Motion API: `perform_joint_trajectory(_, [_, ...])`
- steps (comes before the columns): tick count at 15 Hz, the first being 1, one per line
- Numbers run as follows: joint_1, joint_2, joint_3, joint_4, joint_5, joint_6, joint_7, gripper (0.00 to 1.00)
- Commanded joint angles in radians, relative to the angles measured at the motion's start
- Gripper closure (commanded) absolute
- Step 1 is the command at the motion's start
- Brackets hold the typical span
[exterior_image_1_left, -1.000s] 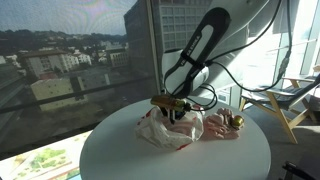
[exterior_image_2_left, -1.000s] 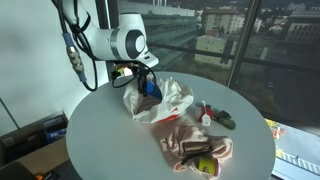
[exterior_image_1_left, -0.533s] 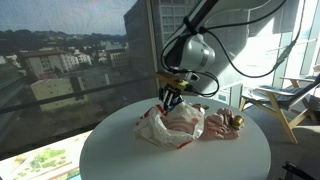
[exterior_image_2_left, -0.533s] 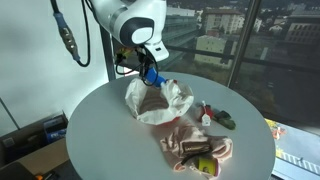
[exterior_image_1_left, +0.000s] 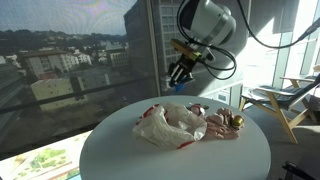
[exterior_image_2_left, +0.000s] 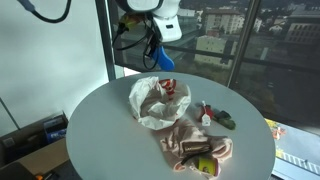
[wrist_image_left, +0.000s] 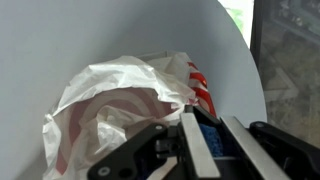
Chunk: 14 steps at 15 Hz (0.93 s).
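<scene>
The blue object will next go past the bag in my gripper, and then it will come down onto the bare table beside the pink cloth.
My gripper (exterior_image_1_left: 180, 74) (exterior_image_2_left: 162, 60) hangs high above the round white table, shut on a small blue object (exterior_image_2_left: 165, 62). In the wrist view the blue object (wrist_image_left: 208, 136) sits pinched between the two fingers of the gripper (wrist_image_left: 207, 142). Straight below lies a crumpled white plastic bag with red print (exterior_image_1_left: 170, 125) (exterior_image_2_left: 157, 100) (wrist_image_left: 115, 100), its mouth open and well apart from the gripper. What the blue object is I cannot make out.
A pink cloth heap with small items (exterior_image_1_left: 222, 125) (exterior_image_2_left: 200, 150) lies beside the bag. A small red-and-white bottle (exterior_image_2_left: 206, 115) and a dark green thing (exterior_image_2_left: 226, 120) lie near it. The table edge (exterior_image_2_left: 90, 150) curves round. Window glass stands behind, and a wooden chair (exterior_image_1_left: 285, 105) off the table.
The gripper has risen from the bag's mouth to well above it, carrying the blue object up. The bag has settled flatter on the table.
</scene>
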Motion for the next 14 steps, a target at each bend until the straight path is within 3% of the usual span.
perform_joint_trajectory(1, [0.047, -0.102, -0.105, -0.130, -0.018, 0.006, 0.126, 0.98])
perform_joint_trajectory(4, [0.050, -0.096, -0.148, -0.200, -0.009, 0.020, 0.174, 0.98])
perform_joint_trajectory(7, [0.055, -0.045, -0.168, -0.254, -0.080, 0.149, 0.219, 0.98])
perform_joint_trajectory(10, [0.058, 0.027, -0.195, -0.283, -0.254, 0.262, 0.351, 0.98])
perform_joint_trajectory(14, [0.082, 0.114, -0.269, -0.254, -0.538, 0.291, 0.535, 0.98])
